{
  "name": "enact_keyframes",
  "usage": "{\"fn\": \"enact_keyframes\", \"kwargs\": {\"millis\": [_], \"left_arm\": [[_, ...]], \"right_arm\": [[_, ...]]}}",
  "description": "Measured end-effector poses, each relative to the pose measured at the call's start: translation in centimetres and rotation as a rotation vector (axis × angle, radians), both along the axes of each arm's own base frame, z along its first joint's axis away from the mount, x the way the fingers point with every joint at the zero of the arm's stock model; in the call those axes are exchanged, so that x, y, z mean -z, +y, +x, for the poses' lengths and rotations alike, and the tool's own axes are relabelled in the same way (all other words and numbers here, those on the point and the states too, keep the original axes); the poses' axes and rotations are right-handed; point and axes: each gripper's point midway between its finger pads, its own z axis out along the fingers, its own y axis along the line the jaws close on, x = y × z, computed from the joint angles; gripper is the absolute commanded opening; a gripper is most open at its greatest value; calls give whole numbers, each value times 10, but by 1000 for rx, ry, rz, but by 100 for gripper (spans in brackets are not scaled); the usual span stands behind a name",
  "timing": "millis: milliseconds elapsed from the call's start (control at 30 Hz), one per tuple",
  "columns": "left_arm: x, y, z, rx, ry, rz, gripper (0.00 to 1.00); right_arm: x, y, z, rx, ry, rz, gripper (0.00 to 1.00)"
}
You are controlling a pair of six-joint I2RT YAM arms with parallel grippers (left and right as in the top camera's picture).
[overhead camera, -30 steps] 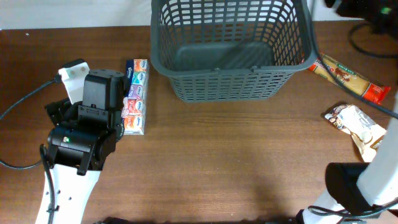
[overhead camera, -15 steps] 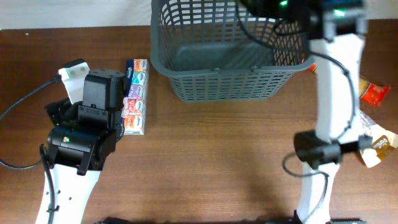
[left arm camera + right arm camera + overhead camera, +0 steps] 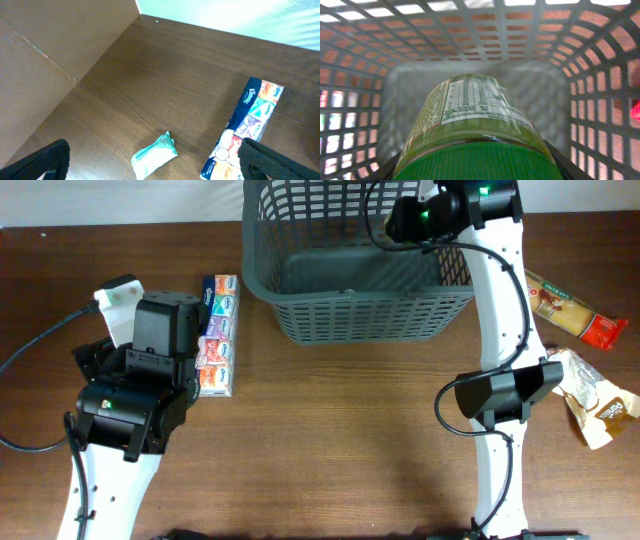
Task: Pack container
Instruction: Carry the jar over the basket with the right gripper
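I should lower the jar with my right gripper, back toward the basket's near corner by the pasta packet.
The dark grey lattice basket (image 3: 360, 315) stands at the back middle of the table. My right gripper (image 3: 408, 220) reaches into it from above and is shut on a green-lidded jar with a printed label (image 3: 475, 115). In the right wrist view the basket's walls (image 3: 360, 75) surround the jar, and the gripper (image 3: 476, 170) holds it at the lid end. My left gripper (image 3: 159, 169) is open and empty above the table at the left. A mint green packet (image 3: 155, 156) lies on the table below it.
A multicoloured tissue pack (image 3: 218, 335) lies left of the basket, beside the left gripper, and shows in the left wrist view (image 3: 250, 125). A long pasta packet (image 3: 570, 305) and a brown and white bag (image 3: 595, 400) lie at the right edge.
My right arm has swung in from the right edge to over the basket and lowered into it. The left arm has not moved.
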Motion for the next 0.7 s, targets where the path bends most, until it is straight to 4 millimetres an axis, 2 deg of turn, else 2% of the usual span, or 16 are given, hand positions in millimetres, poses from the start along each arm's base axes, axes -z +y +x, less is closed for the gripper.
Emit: {"fn": "enact_keyframes", "kwargs": {"millis": [200,533,700], "left_arm": [[0,0,0,0,0,0,100],[0,0,0,0,0,0,100],[0,0,0,0,0,0,100]], "right_arm": [[19,-10,-6,24,65,-58,4],[90,-17,-19,29,260,-120,4],[103,-19,-26,27,306,-137,4]]}}
